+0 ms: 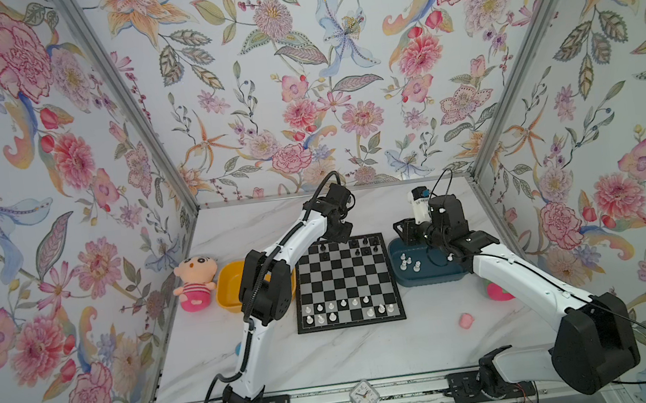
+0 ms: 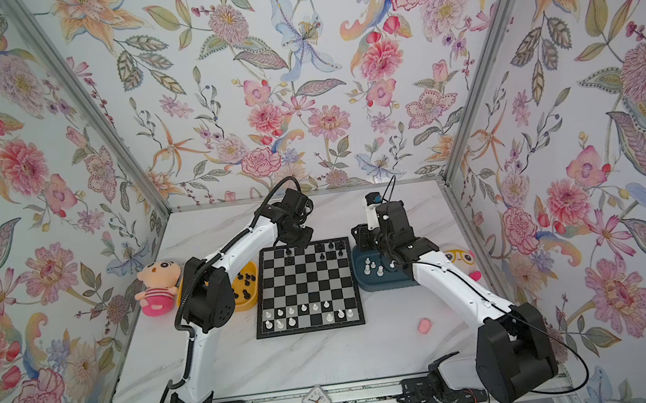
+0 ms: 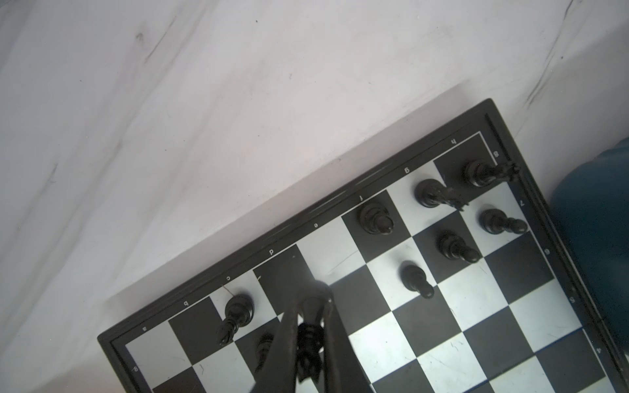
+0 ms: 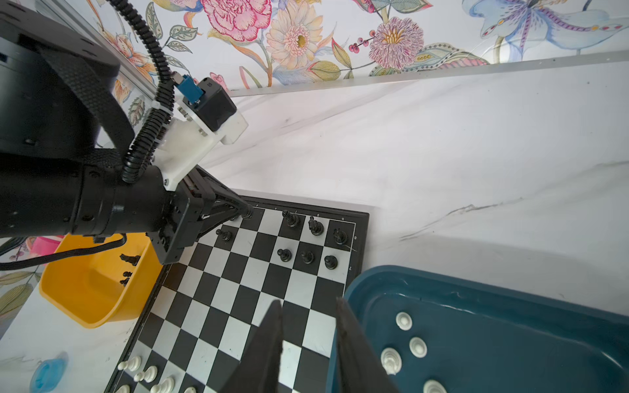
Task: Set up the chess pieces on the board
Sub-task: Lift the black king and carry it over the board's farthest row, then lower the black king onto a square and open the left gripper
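Observation:
Next, my left gripper moves along the far row toward the black bishop and lowers to release the crowned piece on the white square (image 3: 332,251) beside it, standing empty.
The board (image 1: 352,323) (image 2: 312,328) lies mid-table. Several white chess pieces (image 1: 343,309) stand on its two near rows and several black ones (image 1: 364,243) (image 3: 452,245) on its far right squares. My left gripper (image 1: 323,243) (image 3: 313,306) hangs over the far row, shut on a black piece (image 3: 309,340) held upright just above a dark square. My right gripper (image 4: 309,303) (image 1: 402,229) is open and holds nothing, hovering over the seam between the board's right edge (image 4: 360,238) and the blue tray (image 4: 510,306).
The blue tray (image 1: 431,277) holds several loose white pieces (image 4: 403,320). A yellow tray (image 2: 251,299) left of the board holds loose black pieces (image 2: 245,283). Plush toys sit at far left (image 1: 195,281) and behind my right arm (image 2: 460,257). A pink lump (image 1: 466,320) lies front right.

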Tool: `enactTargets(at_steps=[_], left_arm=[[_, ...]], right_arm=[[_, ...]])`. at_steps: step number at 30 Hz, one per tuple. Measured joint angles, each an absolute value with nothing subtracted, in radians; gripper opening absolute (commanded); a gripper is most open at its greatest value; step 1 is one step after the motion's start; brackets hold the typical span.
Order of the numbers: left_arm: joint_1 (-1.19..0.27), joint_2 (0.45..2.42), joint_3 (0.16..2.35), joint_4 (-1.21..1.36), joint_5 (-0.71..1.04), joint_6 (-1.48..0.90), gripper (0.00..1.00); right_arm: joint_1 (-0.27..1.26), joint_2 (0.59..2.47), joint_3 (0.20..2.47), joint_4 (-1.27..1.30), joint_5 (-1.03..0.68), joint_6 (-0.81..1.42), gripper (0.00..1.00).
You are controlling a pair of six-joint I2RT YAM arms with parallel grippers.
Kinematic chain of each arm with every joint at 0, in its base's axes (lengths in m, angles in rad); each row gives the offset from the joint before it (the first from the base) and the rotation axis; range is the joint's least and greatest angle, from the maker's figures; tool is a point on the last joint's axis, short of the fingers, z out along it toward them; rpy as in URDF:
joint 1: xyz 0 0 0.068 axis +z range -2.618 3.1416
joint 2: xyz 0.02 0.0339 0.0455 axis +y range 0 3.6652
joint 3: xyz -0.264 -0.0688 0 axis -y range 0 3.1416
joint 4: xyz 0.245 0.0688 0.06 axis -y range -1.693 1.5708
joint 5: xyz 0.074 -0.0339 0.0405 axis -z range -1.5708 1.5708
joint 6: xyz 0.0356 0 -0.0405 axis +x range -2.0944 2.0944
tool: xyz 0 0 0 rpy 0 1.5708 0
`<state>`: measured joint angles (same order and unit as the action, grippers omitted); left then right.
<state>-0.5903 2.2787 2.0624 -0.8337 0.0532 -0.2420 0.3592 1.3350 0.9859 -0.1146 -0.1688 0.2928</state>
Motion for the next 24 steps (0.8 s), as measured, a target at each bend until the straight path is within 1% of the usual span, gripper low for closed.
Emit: enactTargets(at_steps=[12, 24], left_arm=[[-0.595, 2.349, 2.098, -0.838, 0.076, -0.242, 0.00], [-0.603, 2.353, 2.112, -0.846, 0.075, -0.242, 0.00]], right_arm=[[0.357, 1.335, 0.986, -0.114, -0.176, 0.293, 0.28], [0.352, 1.335, 0.979, -0.110, -0.178, 0.296, 0.28]])
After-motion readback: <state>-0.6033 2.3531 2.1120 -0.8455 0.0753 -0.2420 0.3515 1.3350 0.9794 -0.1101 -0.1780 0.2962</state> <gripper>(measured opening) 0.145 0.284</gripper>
